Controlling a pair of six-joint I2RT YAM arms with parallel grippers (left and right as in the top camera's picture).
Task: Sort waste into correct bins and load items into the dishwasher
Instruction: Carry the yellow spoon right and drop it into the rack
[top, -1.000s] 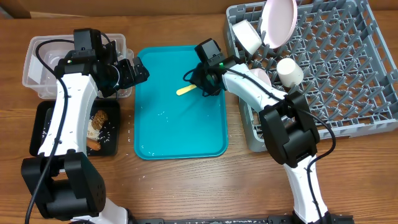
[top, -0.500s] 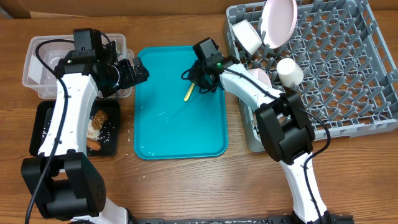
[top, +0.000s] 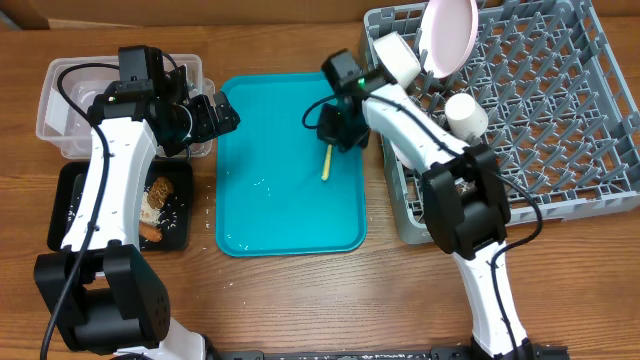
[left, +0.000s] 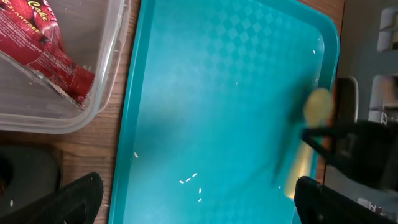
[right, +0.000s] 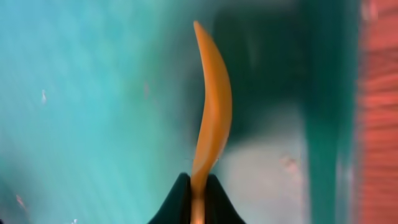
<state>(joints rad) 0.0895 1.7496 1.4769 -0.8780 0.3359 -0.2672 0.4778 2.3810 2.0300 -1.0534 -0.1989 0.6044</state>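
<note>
My right gripper should next go up over the grey rack's side, then down onto the rack's grid by the cup (top: 465, 115) to release the spoon, since dishes stand there.
My right gripper (top: 337, 135) is shut on the pale yellow spoon (top: 326, 161) and holds it over the right part of the teal tray (top: 260, 215); the spoon hangs down from the jaws (right: 199, 193), and it shows clearly in the right wrist view (right: 211, 106). My left gripper (top: 222, 115) is open and empty at the tray's upper left edge, its fingers wide apart in the left wrist view (left: 193, 199). The clear tub (top: 60, 100) holds a red wrapper (left: 43, 50). The black tray (top: 70, 215) holds food scraps (top: 155, 205). The grey rack (top: 560, 110) holds a plate (top: 448, 30), a bowl (top: 397, 55) and a cup (top: 465, 115).
A few rice grains (left: 193, 180) lie on the teal tray. Another white bowl (top: 418, 122) sits in the rack's left side under my right arm. Bare wooden table (top: 300, 300) lies in front of the tray.
My right gripper has lifted the spoon off the tray and moved right toward the rack; the spoon has swung from lying leftward to hanging down. The left arm has not moved.
</note>
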